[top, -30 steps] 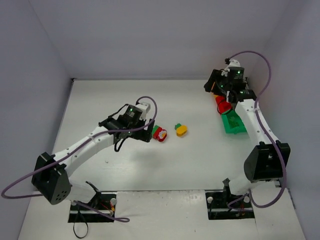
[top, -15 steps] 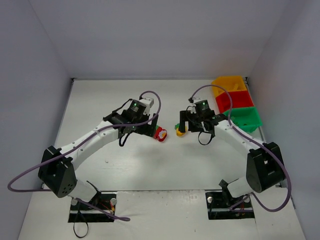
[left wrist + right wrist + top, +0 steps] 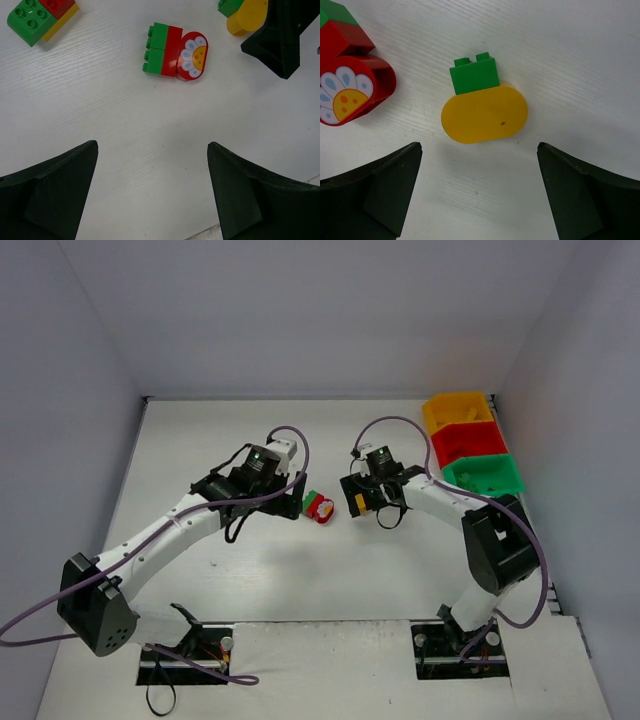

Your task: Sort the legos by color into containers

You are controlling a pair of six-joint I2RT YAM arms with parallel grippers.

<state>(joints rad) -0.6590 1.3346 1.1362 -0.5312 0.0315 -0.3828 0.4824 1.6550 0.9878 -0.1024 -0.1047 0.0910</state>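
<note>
The yellow lego is below with its rounded ends facing my fingers, so my right gripper will next lower its open fingers around the rounded ends of the yellow lego point(image 3: 359, 505) point(image 3: 485, 117) and close.
A yellow oval lego point(image 3: 485, 117) with a green brick point(image 3: 474, 75) stuck to it lies on the white table. My right gripper point(image 3: 479, 145) hangs open just above it, a finger on each side, touching nothing. In the top view that gripper point(image 3: 357, 498) covers most of the yellow lego point(image 3: 359, 505). A green-and-red lego with a flower face point(image 3: 175, 50) lies beyond my left gripper point(image 3: 152, 145), which is open and empty. From above, the left gripper point(image 3: 292, 502) sits just left of that piece point(image 3: 320, 507). The yellow point(image 3: 457, 408), red point(image 3: 467, 440) and green point(image 3: 485, 473) containers stand at the back right.
A green, red and yellow lego cluster point(image 3: 42, 17) shows only in the left wrist view, at its top left; in the top view the left arm hides it. The right gripper's black finger point(image 3: 277, 40) reaches in at the top right of that view. Grey walls surround the table.
The right arm swung from over the containers at the back right to the table's middle and opened its jaws above the yellow lego. The left arm shifted only slightly.
</note>
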